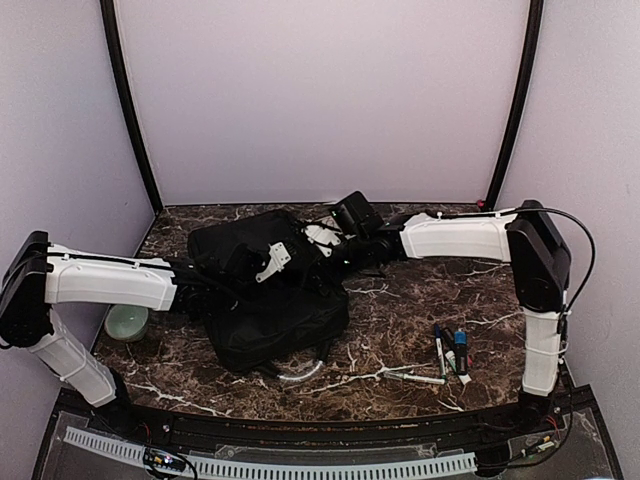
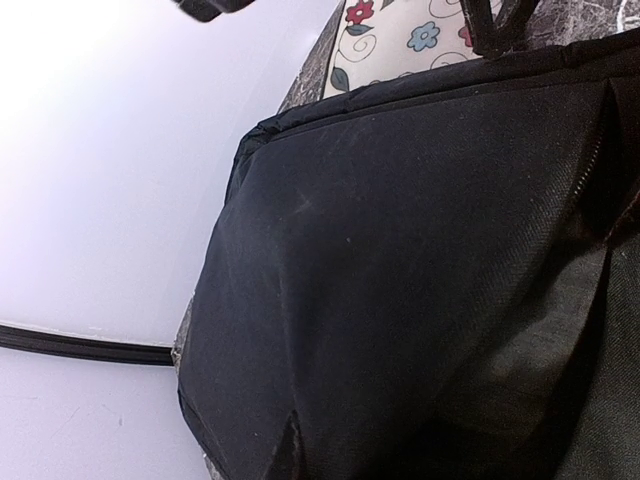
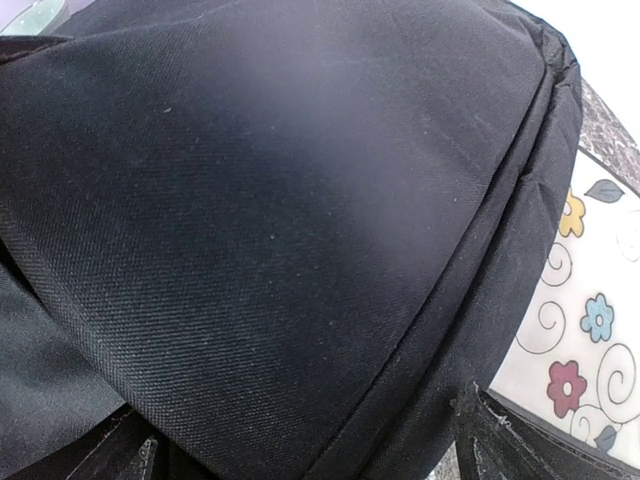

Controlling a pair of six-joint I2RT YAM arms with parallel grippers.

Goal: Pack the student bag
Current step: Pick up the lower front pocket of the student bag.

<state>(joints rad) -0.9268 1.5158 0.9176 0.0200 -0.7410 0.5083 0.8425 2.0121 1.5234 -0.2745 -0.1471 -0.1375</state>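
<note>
The right gripper will next move back off the bag (image 1: 270, 300) and down onto the body of the crosswise pen, as most of the crosswise pen's body (image 1: 413, 378) lies clear of the other markers.
The student bag (image 1: 270, 300) lies black and slumped in the middle of the table, its grey-white curved handle (image 1: 302, 372) at the near side. My left gripper (image 1: 263, 262) rests on top of the bag. In the left wrist view the bag fabric (image 2: 420, 250) fills only the middle and right, with white wall at the left, and creases run to one fingertip (image 2: 285, 448) near the middle. My right gripper (image 1: 338, 240) is at the bag's far right edge. Its fingers (image 3: 495, 440) stand wide apart with the bag (image 3: 280, 220) bulging between them. A white floral-patterned item (image 3: 590, 340) lies just behind the bag and shows in the left wrist view (image 2: 400, 40).
Several markers and pens (image 1: 448, 352) lie on the marble table (image 1: 400, 300) at the near right. A pale green bowl (image 1: 127, 322) sits at the left under my left arm. Walls close in the back and sides.
</note>
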